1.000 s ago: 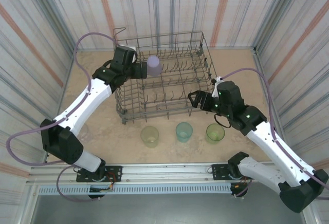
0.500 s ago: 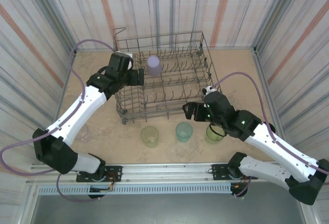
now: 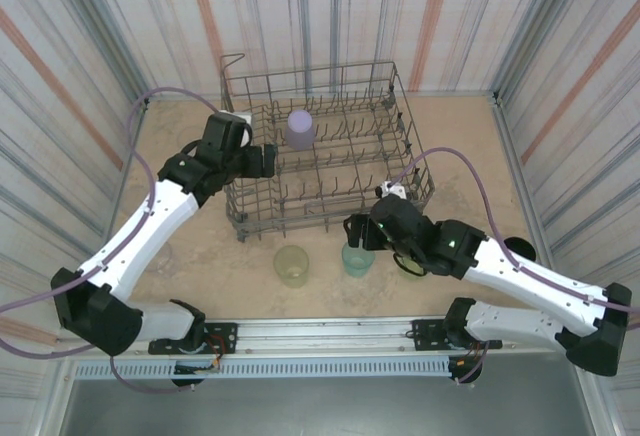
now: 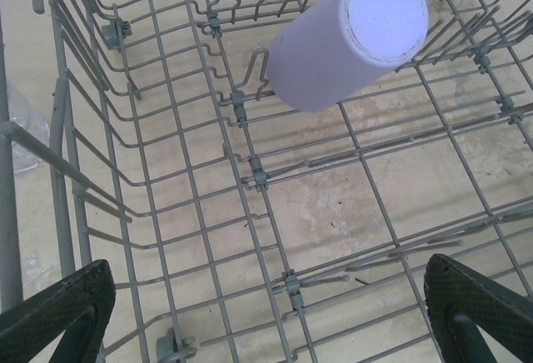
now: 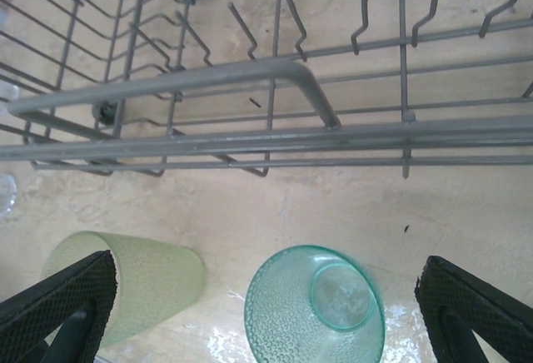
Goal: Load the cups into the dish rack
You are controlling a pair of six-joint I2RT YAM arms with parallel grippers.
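Note:
My right gripper is to go down next and slightly toward the yellow-green cup, onto the teal cup's rim [image 3: 344,257] [image 5: 249,309], as that cup's opening faces up for one finger.
The grey wire dish rack [image 3: 310,73] stands at the middle back of the table. One lavender cup [image 3: 300,128] sits upside down inside it, seen close up as the lavender cup [image 4: 350,38]. My left gripper [image 3: 264,159] hangs open and empty over the rack's left part [image 4: 266,330], short of that cup. In front of the rack stand a yellow-green cup [image 3: 292,265] and a teal cup [image 3: 357,259]. My right gripper [image 3: 355,233] hovers open above the teal cup [image 5: 315,316], its fingers to either side [image 5: 266,305]. The yellow-green cup [image 5: 137,284] is by its left finger.
The rack's front rail [image 5: 250,76] runs just beyond the teal cup. A second yellow-green cup [image 3: 412,270] is mostly hidden under my right arm. A dark cup [image 3: 516,249] stands at the right and a clear cup [image 3: 160,254] at the left. Striped walls close the table.
My right arm has swung left and nearer, from the rack's right front corner to above the teal cup. My left gripper has drawn back left, away from the lavender cup, which stays in the rack.

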